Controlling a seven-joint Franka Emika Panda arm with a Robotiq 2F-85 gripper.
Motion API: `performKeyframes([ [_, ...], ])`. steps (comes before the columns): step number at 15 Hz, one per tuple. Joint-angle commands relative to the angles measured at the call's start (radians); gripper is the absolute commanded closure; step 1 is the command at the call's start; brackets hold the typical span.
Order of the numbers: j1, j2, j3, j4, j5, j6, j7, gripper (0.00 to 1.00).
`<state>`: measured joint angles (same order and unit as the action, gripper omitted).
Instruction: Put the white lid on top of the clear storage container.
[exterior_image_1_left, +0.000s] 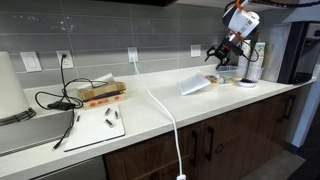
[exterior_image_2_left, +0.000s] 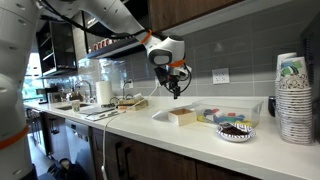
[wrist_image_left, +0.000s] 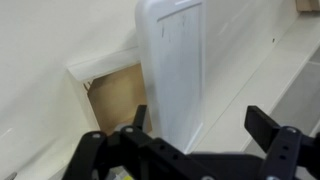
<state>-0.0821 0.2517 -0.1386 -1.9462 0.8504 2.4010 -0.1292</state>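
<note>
My gripper moves down toward the small brown box to the white lid's long edge next, since that edge rests raised on the box (exterior_image_2_left: 183, 116) below my fingers.
The white lid (wrist_image_left: 175, 65) lies tilted, one long edge resting on the small brown box (wrist_image_left: 113, 98), whose pale tan inside shows beside it. Both exterior views show the lid (exterior_image_1_left: 196, 84) (exterior_image_2_left: 163, 113) on the countertop, and the small brown box shows in both of them. My gripper (wrist_image_left: 200, 125) is open and empty, hovering above the lid with a finger on each side of its near end. In both exterior views the gripper (exterior_image_1_left: 222, 56) (exterior_image_2_left: 175, 90) hangs well above the counter.
A white board with small dark objects (exterior_image_1_left: 100, 125) and a flat box (exterior_image_1_left: 101, 92) lie further along the counter. A white cable (exterior_image_1_left: 165, 115) runs over the front edge. A round dish (exterior_image_2_left: 236, 131), a clear tray (exterior_image_2_left: 232, 113) and tall stacked cups (exterior_image_2_left: 293, 95) stand close by.
</note>
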Motion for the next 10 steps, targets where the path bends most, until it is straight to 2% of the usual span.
performKeyframes([
  [1, -0.025, 0.075, 0.045, 0.057, 0.046, 0.049, 0.05, 0.0],
  [10, -0.07, 0.21, 0.076, 0.163, 0.045, 0.035, 0.075, 0.0],
])
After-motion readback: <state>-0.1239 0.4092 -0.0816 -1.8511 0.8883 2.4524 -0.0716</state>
